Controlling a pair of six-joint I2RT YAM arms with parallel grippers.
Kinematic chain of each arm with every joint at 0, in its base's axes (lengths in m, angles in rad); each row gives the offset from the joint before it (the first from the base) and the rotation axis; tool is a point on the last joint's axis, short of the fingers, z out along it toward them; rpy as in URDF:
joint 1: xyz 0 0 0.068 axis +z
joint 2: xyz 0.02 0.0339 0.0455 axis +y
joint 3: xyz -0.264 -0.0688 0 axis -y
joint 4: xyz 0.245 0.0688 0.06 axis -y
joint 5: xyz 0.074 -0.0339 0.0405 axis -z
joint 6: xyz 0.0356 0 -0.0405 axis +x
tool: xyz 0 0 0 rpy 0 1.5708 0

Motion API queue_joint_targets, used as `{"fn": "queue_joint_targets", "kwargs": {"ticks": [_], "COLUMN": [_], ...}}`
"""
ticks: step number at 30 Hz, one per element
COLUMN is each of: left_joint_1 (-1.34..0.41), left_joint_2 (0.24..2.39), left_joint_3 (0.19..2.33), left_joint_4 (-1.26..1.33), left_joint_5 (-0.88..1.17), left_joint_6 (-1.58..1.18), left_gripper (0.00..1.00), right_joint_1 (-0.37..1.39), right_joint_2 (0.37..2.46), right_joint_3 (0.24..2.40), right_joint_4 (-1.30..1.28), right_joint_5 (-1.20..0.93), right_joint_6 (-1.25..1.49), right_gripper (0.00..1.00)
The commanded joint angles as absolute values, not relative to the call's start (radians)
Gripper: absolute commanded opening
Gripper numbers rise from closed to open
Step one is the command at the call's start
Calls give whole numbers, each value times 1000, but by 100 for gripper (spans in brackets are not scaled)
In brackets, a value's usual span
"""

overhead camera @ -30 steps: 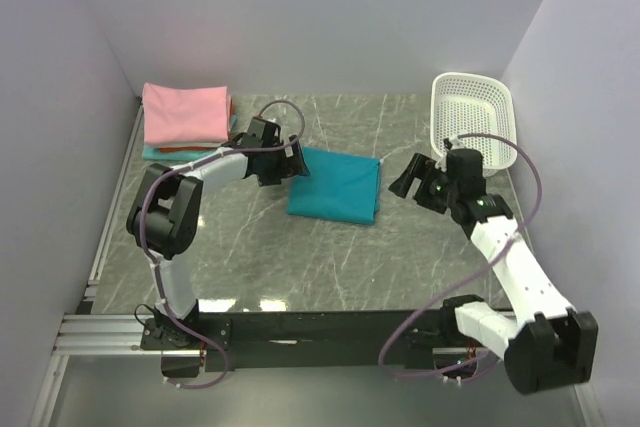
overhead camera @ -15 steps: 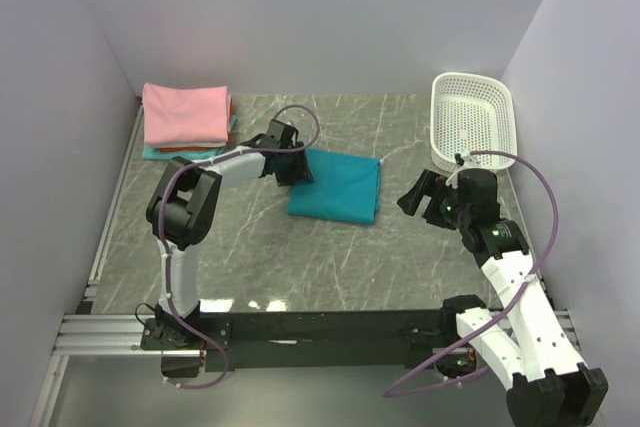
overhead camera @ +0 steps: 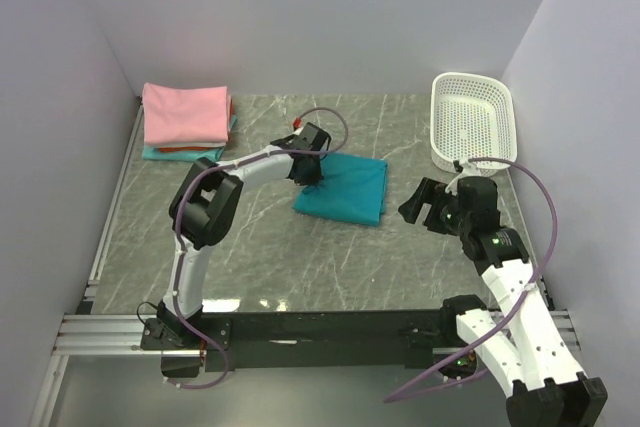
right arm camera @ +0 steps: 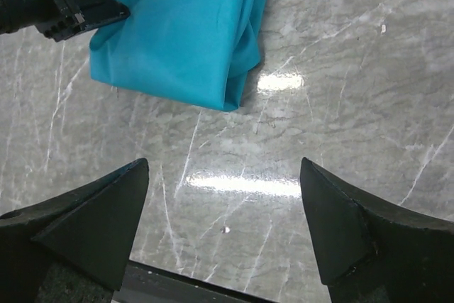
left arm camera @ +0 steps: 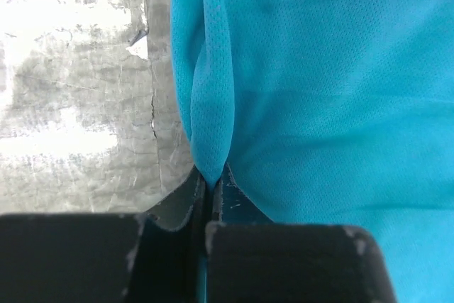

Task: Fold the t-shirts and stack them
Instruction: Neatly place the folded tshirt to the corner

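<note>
I should carry the folded shirt with my left gripper up and over the pink-topped stack to the left in the top view, then lower the shirt and let it go.
A folded teal-blue t-shirt lies on the marble table near its middle. My left gripper is at the shirt's left edge, shut on a pinched ridge of its cloth, which bunches up between the jaws. The same teal-blue t-shirt lies at the top left of the right wrist view. My right gripper hangs open to the right of the shirt, above bare marble, holding nothing. A pink t-shirt tops a folded stack at the back left, with aqua and red edges showing beneath it.
A white lattice basket stands at the back right, beside the right wall. The stack sits against the left wall. The black rail with the arm bases runs along the near edge.
My left gripper slid right onto the teal-blue shirt's left edge and shut on its cloth; the shirt shifted slightly right. My right arm drew back toward the near right, still open.
</note>
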State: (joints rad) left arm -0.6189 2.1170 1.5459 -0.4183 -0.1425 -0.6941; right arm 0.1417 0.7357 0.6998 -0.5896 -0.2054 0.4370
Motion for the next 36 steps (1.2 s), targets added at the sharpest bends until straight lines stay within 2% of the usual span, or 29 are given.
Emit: {"fn": "queue_joint_targets", "kwargs": {"ticks": [1,6,16,26,36], "left_joint_1": [-630,-630,-557,-420,-290], "left_joint_2": [2143,2105,1930,1769,1769], "left_joint_3": [1620,1654,1536,1424,1549], "left_joint_4": [-512,-509,-304,-89,-120], "left_joint_5": [-291,-487,-682,-605,-552], "left_joint_6": [-658,-543,-213,191,319], "left_gripper": [1,1,0,1,1], "right_joint_1": [143,143,140,138,133], "right_joint_2": [707,667,669,693,715], "right_joint_3": [687,683,683,692,693], "right_joint_4": [-546,-532,-537,-537,-537], "right_joint_5": [-167,-153,-141,-127,-106], "right_joint_6": [429,428,422,419,419], "right_gripper": [93,93,93,94,93]}}
